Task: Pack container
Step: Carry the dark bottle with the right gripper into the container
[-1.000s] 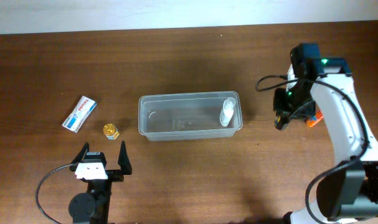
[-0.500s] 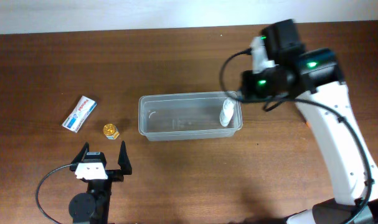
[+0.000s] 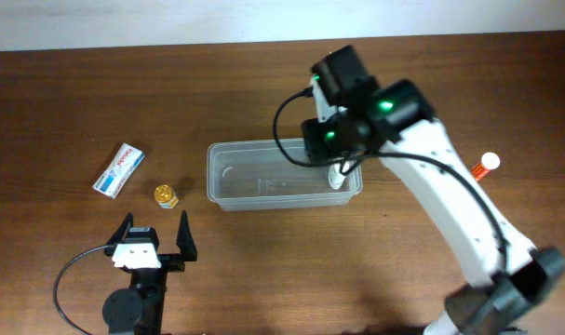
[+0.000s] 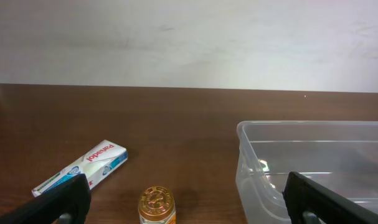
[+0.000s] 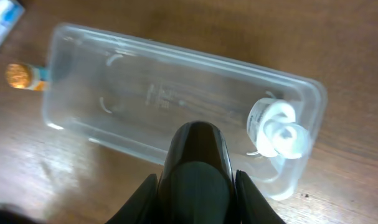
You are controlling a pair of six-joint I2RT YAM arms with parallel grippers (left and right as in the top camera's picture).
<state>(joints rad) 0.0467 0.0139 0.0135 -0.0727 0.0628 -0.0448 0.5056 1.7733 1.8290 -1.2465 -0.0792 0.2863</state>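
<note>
My right gripper should move down into the container (image 3: 254, 186) and release the dark rounded bottle on the container's bare bottom (image 3: 313, 182) beside the white bottle, because that spot is empty.
The clear plastic container (image 3: 254, 186) lies mid-table and holds a white bottle (image 3: 338, 175) at its right end. My right gripper (image 3: 330, 140) hangs over the container's right half. In the right wrist view it (image 5: 198, 196) is shut on a dark rounded bottle (image 5: 196, 155), above the container (image 5: 145, 93) and beside the white bottle (image 5: 279, 130). My left gripper (image 3: 152, 244) is open and empty near the front edge. In the left wrist view it (image 4: 189, 205) faces a gold-capped jar (image 4: 156, 205), with the container (image 4: 313, 155) to the right.
The gold-capped jar (image 3: 165, 194) stands left of the container. A white Panadol medicine box (image 3: 119, 169) lies further left and also shows in the left wrist view (image 4: 83, 167). An orange-and-white tube (image 3: 487, 166) lies on the table at the right.
My right arm has swung left from the table's right side to above the container's right half, leaving the orange-and-white tube uncovered. The left arm has not moved.
</note>
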